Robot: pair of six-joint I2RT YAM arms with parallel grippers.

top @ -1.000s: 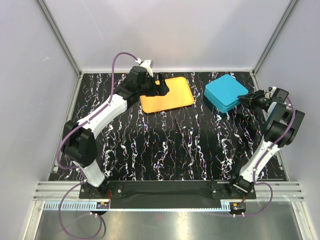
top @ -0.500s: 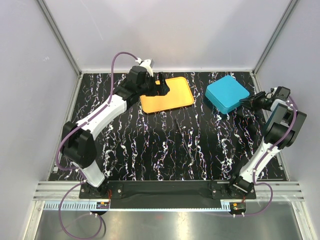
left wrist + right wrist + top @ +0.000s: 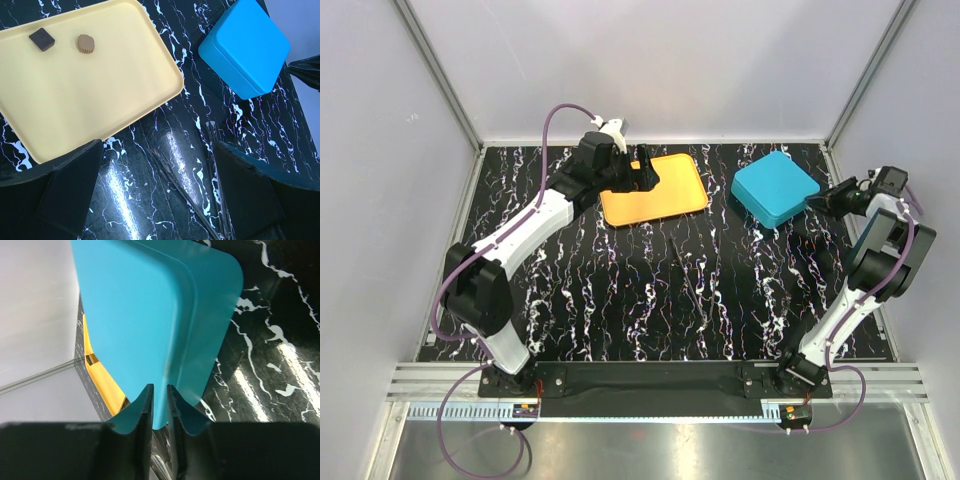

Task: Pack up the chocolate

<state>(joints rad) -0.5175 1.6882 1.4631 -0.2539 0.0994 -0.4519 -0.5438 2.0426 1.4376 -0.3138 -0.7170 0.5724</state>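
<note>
The teal box is closed. I will move my empty right gripper outward and to the left in the top view, over the teal box lid's far corner, and open it there.
Two chocolates lie at the far end of the orange tray: a dark brown square and a tan fluted round one. In the top view my left gripper hides them. It hovers over the left end of the tray, and its jaws are wide open and empty. The closed teal box stands right of the tray. My right gripper is just off the box's right corner. Its fingers are almost together with nothing between them, pointing at the box lid.
The black marbled table is walled by white panels at the back and both sides. The box also shows in the left wrist view. The tray's edge shows behind the box in the right wrist view.
My right gripper has drawn back to the right, away from the teal box, and the box has shifted slightly. My left arm has not moved.
</note>
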